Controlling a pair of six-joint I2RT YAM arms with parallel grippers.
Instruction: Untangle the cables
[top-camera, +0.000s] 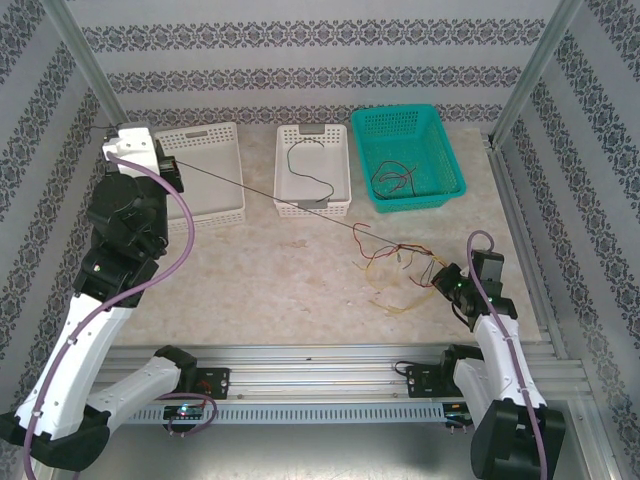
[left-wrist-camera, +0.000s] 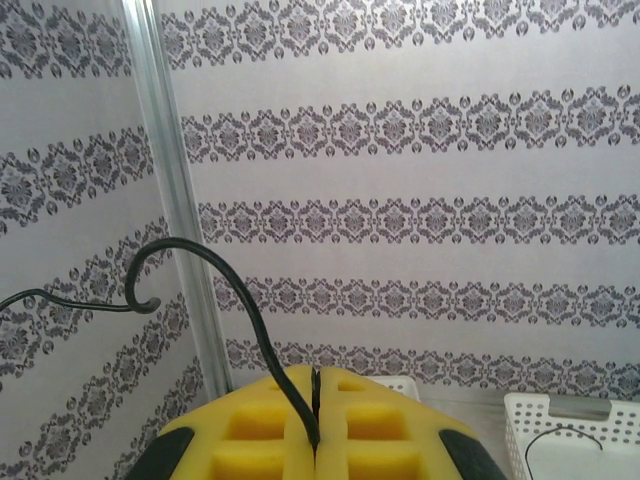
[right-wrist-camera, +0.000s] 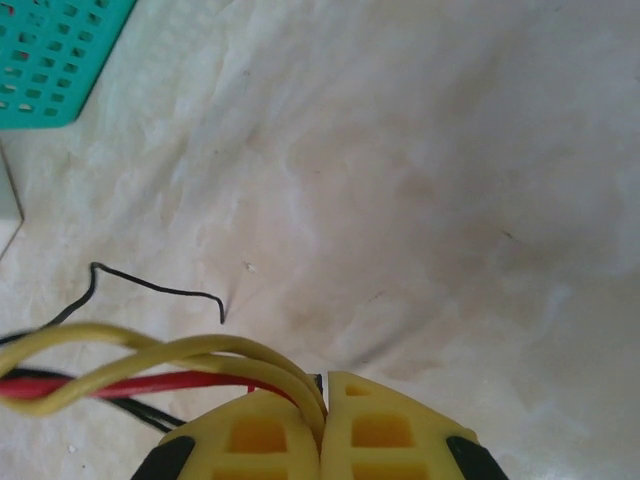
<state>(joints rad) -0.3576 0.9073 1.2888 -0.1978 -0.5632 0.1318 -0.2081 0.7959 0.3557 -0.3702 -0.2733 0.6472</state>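
My left gripper swings down toward the tangle next, tips downward and releases the black cable, as the cable is stretched out but still runs into the tangle.
My left gripper (top-camera: 128, 142) is raised at the far left, by the back wall, shut on a black cable (top-camera: 270, 198). That cable runs taut and diagonal down to a tangle of red, yellow and dark cables (top-camera: 395, 262) on the table at the right. In the left wrist view the black cable (left-wrist-camera: 240, 292) curls up out of the closed left gripper (left-wrist-camera: 316, 376). My right gripper (top-camera: 447, 281) is low at the tangle's right edge. In the right wrist view this gripper (right-wrist-camera: 323, 385) is shut on yellow cables (right-wrist-camera: 180, 350), with a red cable (right-wrist-camera: 110, 385) beside them. A black end (right-wrist-camera: 150, 285) lies loose beyond.
Three baskets stand along the back: a white one (top-camera: 205, 170) beside my left gripper, a white one (top-camera: 340, 165) holding a black cable (top-camera: 300, 160), and a teal one (top-camera: 445, 150) holding red and dark cables (top-camera: 395, 180). Metal posts and patterned walls close in the sides.
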